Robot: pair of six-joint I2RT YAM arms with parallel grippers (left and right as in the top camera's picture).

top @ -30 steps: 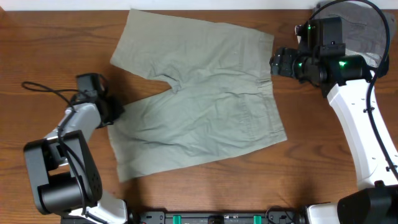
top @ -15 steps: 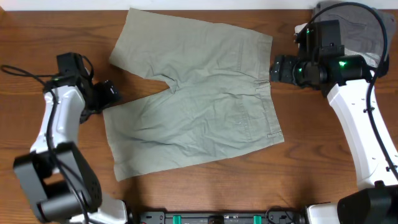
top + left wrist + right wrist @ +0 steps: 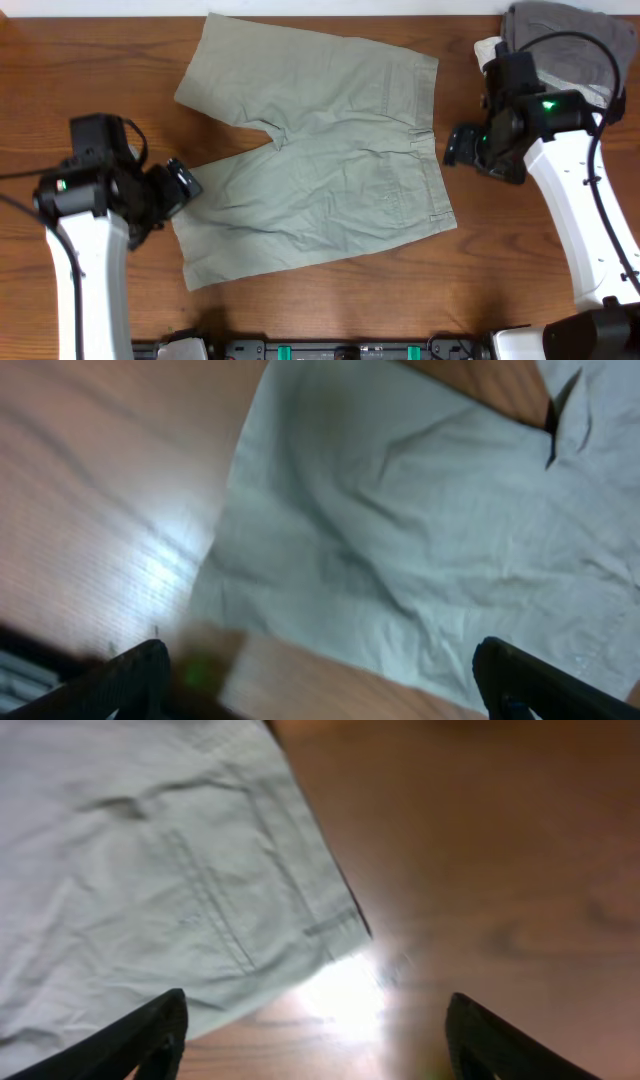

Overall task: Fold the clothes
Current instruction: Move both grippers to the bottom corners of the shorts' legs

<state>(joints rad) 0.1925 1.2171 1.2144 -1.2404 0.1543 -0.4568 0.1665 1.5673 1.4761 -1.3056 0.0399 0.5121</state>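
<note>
My right gripper is to lower back onto the near waistband corner (image 3: 446, 223) (image 3: 348, 933) next, closer to my base.
The clothes, pale khaki-green shorts (image 3: 330, 160), lie spread flat mid-table, waistband to the right and both legs pointing left. My left gripper (image 3: 186, 186) hovers open at the left hem of the nearer leg. In the left wrist view its fingers (image 3: 130, 678) stand wide apart over the wrinkled fabric (image 3: 420, 530) and the bare wood, my left gripper (image 3: 330, 695) gripping nothing. My right gripper (image 3: 453, 148) sits open just right of the waistband. The right wrist view shows the waistband corner of the shorts (image 3: 330, 925) ahead of my empty right gripper (image 3: 320, 1045).
A dark grey folded garment (image 3: 565, 40) rests at the back right corner, with a white one (image 3: 489, 50) at its left edge, close behind my right arm. The wooden table (image 3: 330, 300) surrounds the shorts on all sides.
My left gripper has opened and let go of the nearer leg's hem, then risen high beside it. My right gripper has slid toward the front along the waistband.
</note>
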